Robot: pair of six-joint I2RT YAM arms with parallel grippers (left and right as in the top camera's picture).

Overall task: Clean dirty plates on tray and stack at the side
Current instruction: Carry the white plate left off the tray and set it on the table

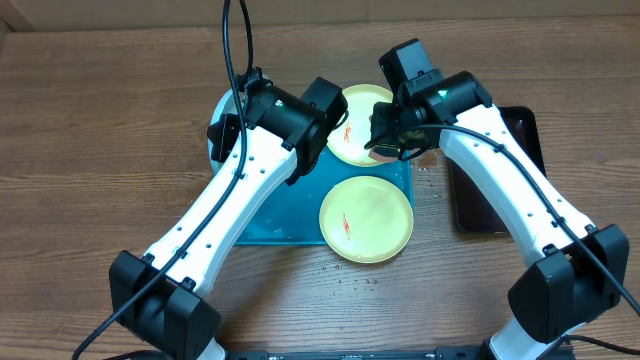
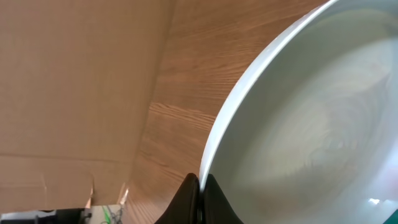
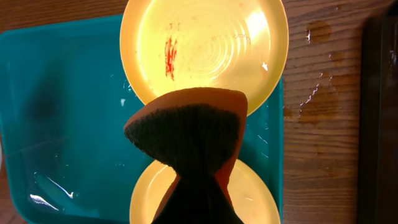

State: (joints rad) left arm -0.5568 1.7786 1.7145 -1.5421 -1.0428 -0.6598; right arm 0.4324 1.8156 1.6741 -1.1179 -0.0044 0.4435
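Note:
The plate will next leave the tray in my left gripper and go down for release on the empty wood to the gripper's left in the overhead view.
The turquoise tray [image 1: 285, 215] lies mid-table. Two yellow-green plates with red smears are on it: one at the back [image 1: 355, 110] and one at the front right [image 1: 366, 220], overhanging the tray's front edge. My left gripper [image 1: 228, 128] is shut on the rim of the whitish-blue plate [image 1: 214, 112] at the tray's back left. In the left wrist view the fingers [image 2: 200, 196] pinch that plate [image 2: 311, 112]. My right gripper [image 1: 385, 140] is shut on a dark, orange-backed sponge [image 3: 186, 127] above the tray [image 3: 62, 112], between the two yellow plates [image 3: 211, 43] [image 3: 261, 193].
A narrow glossy black tray [image 1: 500, 170] lies to the right of the turquoise tray and shows at the right edge of the right wrist view [image 3: 382, 112]. Water drops spot the wood beside and in front of the tray. A cardboard wall stands behind the table.

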